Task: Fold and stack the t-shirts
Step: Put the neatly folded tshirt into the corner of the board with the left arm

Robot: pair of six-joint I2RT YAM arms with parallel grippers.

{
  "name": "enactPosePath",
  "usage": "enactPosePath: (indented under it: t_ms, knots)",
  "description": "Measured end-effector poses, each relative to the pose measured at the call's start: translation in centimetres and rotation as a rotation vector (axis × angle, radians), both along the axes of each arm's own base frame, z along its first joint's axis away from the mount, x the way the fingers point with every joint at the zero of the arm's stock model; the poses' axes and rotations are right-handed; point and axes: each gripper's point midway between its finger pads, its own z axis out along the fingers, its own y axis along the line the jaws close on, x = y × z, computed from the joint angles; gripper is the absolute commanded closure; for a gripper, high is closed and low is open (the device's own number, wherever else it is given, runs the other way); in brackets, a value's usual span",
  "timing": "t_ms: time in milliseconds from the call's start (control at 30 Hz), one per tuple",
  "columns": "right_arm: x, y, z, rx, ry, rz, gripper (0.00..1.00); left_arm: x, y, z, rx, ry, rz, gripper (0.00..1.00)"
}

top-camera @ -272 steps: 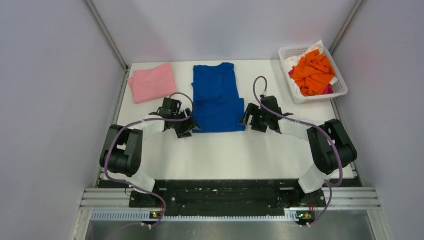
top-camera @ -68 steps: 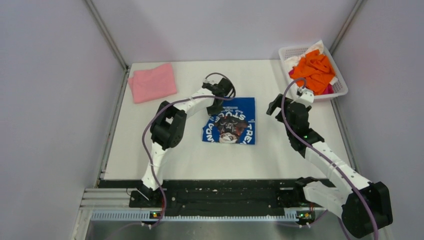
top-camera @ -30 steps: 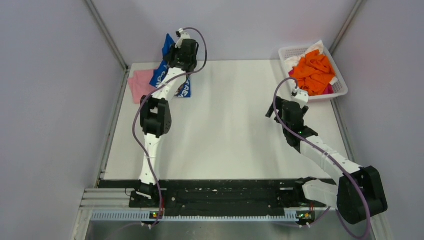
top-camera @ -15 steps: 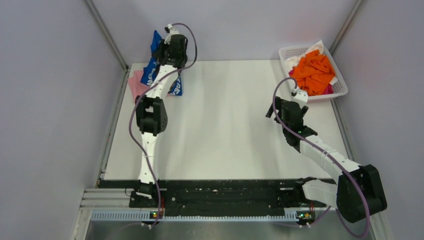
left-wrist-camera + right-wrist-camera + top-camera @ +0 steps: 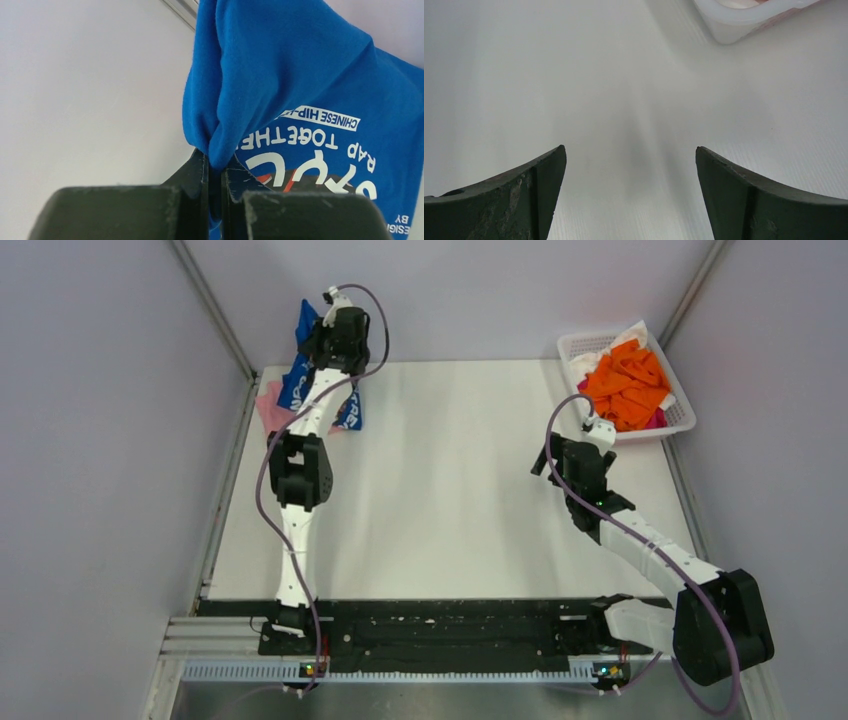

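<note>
The left gripper will next move toward the grey wall beside the folded pink t-shirt [image 5: 266,406], and then it will lower the fold of the royal blue t-shirt.
My left arm reaches to the table's far left corner, where its gripper [image 5: 322,335] is raised and shut on a bunched fold of the royal blue t-shirt [image 5: 297,383]. The shirt hangs from it over the folded pink t-shirt [image 5: 266,406], which is mostly hidden. In the left wrist view both fingers pinch the blue cloth [image 5: 280,65] at the gripper [image 5: 214,162], with white lettering showing. My right gripper [image 5: 565,452] hovers open above bare table on the right, nothing between its fingers [image 5: 630,148]. Orange t-shirts [image 5: 625,380] lie heaped in the basket.
The white lattice basket [image 5: 683,421] stands at the far right corner, and its near corner [image 5: 734,25] shows in the right wrist view. Grey walls close in the table on the left, back and right.
My left gripper has lifted the blue t-shirt off the middle of the table and carried it to the far left corner, over the pink one. The right arm has risen and moved aside.
</note>
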Motion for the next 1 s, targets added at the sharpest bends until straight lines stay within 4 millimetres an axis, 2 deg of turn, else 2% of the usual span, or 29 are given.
enactPosePath:
  t_ms: [200, 567, 633, 667, 733, 800, 867, 900, 1000]
  knots:
    - [0.0, 0.0, 0.0, 0.001, 0.002, -0.001, 0.01, 0.0, 3.3, -1.3, -0.045, -0.006, 0.036, 1.00]
    - [-0.2, -0.3, -0.4, -0.010, 0.016, -0.013, 0.01, 0.0, 10.6, -7.0, -0.176, 0.033, 0.091, 0.99]
    - [-0.2, -0.3, -0.6, -0.013, 0.024, -0.014, 0.01, -0.2, 11.5, -8.2, -0.201, 0.045, 0.104, 0.86]
    - [-0.2, -0.3, -0.8, -0.014, 0.029, -0.014, 0.01, -0.3, 11.9, -8.6, -0.213, 0.051, 0.107, 0.76]
    - [0.0, -0.3, -0.8, -0.014, 0.036, -0.017, 0.01, -0.6, 12.6, -9.5, -0.239, 0.055, 0.124, 0.48]
    - [0.0, -0.2, -0.8, -0.013, 0.037, -0.018, 0.01, -0.9, 13.1, -9.9, -0.253, 0.058, 0.138, 0.33]
    - [0.1, -0.2, -0.8, -0.013, 0.039, -0.018, 0.01, -1.1, 13.5, -10.1, -0.258, 0.059, 0.149, 0.09]
    - [0.1, -0.2, -0.7, -0.013, 0.040, -0.018, 0.01, -1.3, 13.7, -10.1, -0.260, 0.057, 0.156, 0.03]
    - [0.2, -0.2, -0.5, -0.013, 0.040, -0.018, 0.01, -1.6, 13.9, -10.3, -0.273, 0.049, 0.178, 0.01]
